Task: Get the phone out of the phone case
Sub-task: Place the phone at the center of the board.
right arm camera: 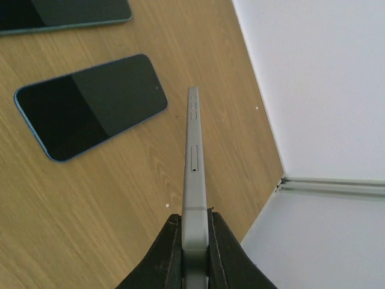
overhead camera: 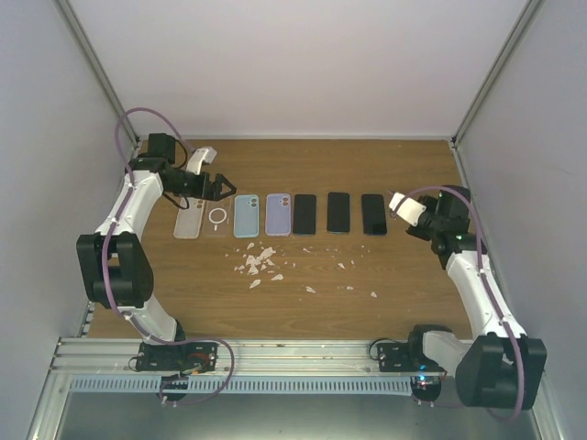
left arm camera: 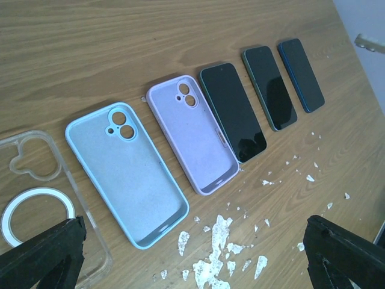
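The grey phone goes down in my right gripper to the bare wood beside the end dark phone next.
My right gripper [right arm camera: 195, 241] is shut on a grey phone [right arm camera: 194, 150], held edge-on above the table's right side; its side buttons and SIM tray show and no case is on it. From above, that phone [overhead camera: 406, 207] is mostly hidden by the right gripper [overhead camera: 415, 213]. My left gripper [overhead camera: 223, 190] hangs open over the left end of a row of cases. Its black fingertips [left arm camera: 42, 256] frame a light blue phone case [left arm camera: 126, 174] and a lilac phone case [left arm camera: 191, 135], both lying empty with the inside up. Nothing is between those fingers.
Two clear cases [overhead camera: 188, 220], one with a white ring [left arm camera: 36, 205], lie left of the blue one. Three dark phones [overhead camera: 338, 212] lie face up to the right of the lilac case. White flakes [left arm camera: 222, 247] litter the wood in front. The enclosure wall [right arm camera: 325, 90] is close on the right.
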`<state>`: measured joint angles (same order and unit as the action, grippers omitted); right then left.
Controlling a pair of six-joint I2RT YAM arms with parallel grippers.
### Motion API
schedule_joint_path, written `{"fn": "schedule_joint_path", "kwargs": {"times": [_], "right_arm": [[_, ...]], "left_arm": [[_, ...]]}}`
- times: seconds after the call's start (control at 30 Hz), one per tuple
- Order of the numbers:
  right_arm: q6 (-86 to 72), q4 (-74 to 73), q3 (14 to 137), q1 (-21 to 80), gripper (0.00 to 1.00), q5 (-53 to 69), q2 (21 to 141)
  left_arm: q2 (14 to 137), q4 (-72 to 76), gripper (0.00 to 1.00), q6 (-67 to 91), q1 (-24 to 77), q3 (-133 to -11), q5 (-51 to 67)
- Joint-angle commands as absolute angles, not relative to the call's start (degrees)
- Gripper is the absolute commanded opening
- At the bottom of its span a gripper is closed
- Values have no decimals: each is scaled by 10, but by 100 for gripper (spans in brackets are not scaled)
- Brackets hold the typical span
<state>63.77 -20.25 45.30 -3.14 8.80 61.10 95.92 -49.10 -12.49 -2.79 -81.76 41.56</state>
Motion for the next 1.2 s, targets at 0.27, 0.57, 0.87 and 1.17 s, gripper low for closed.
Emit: {"fn": "schedule_joint_path", "kwargs": {"times": [0.27, 0.57, 0.87, 1.17], "right_arm": [[749, -3, 377, -41, 0, 42, 648], [777, 73, 348, -41, 0, 26, 691], [786, 130, 326, -41, 2, 16, 749], [804, 175, 289, -41, 8, 8, 783]], "left_arm": [[943, -485, 99, -114, -30, -821, 430], [943, -485, 99, -112, -30, -823, 432], [941, -486, 99, -112, -30, -823, 429], [939, -484, 99, -110, -29, -821, 424]]}}
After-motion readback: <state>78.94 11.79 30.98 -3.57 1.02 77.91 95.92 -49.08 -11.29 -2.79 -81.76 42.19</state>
